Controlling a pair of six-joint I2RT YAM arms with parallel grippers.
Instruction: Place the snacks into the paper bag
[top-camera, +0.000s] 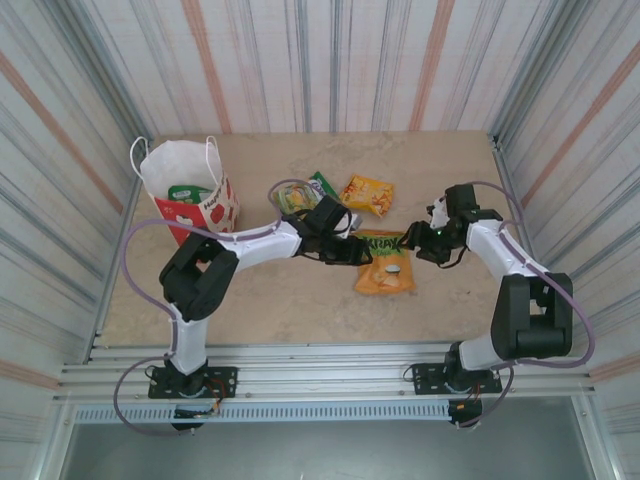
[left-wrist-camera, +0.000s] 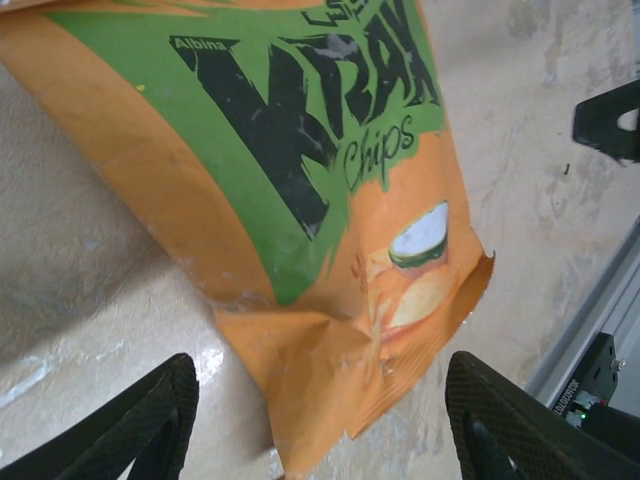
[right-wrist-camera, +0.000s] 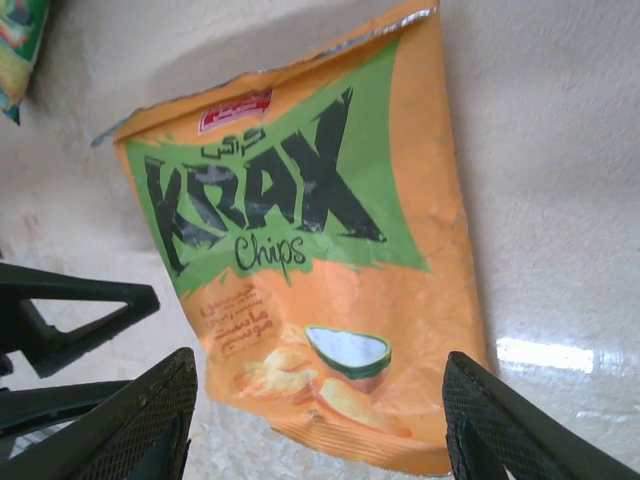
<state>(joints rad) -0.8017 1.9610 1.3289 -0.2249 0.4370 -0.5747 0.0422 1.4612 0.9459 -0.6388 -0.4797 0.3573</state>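
The crumpled corner already sits between the spread fingers of my left gripper, so that gripper will go down and ease farther over the packet's side edge by the green print (top-camera: 360, 269) (left-wrist-camera: 238, 312).
An orange and green Krax chips packet (top-camera: 385, 266) lies flat on the table between my two arms. My left gripper (top-camera: 358, 254) hangs open at its left edge, and in the left wrist view the packet's crumpled corner (left-wrist-camera: 330, 330) sits between the spread fingers (left-wrist-camera: 320, 432) without touching them. My right gripper (top-camera: 426, 243) is open at the packet's right side, its fingers (right-wrist-camera: 315, 420) straddling the packet's lower end (right-wrist-camera: 330, 300). Further back lie a green snack (top-camera: 296, 196) and a yellow-orange snack (top-camera: 368, 193). The red and white paper bag (top-camera: 200, 212) stands at the back left with a green packet (top-camera: 187, 192) inside.
Striped walls close in the table on three sides. A metal rail (top-camera: 320, 360) runs along the near edge, and its end shows in the left wrist view (left-wrist-camera: 590, 330). The left gripper's black fingers (right-wrist-camera: 70, 310) reach into the right wrist view at the left.
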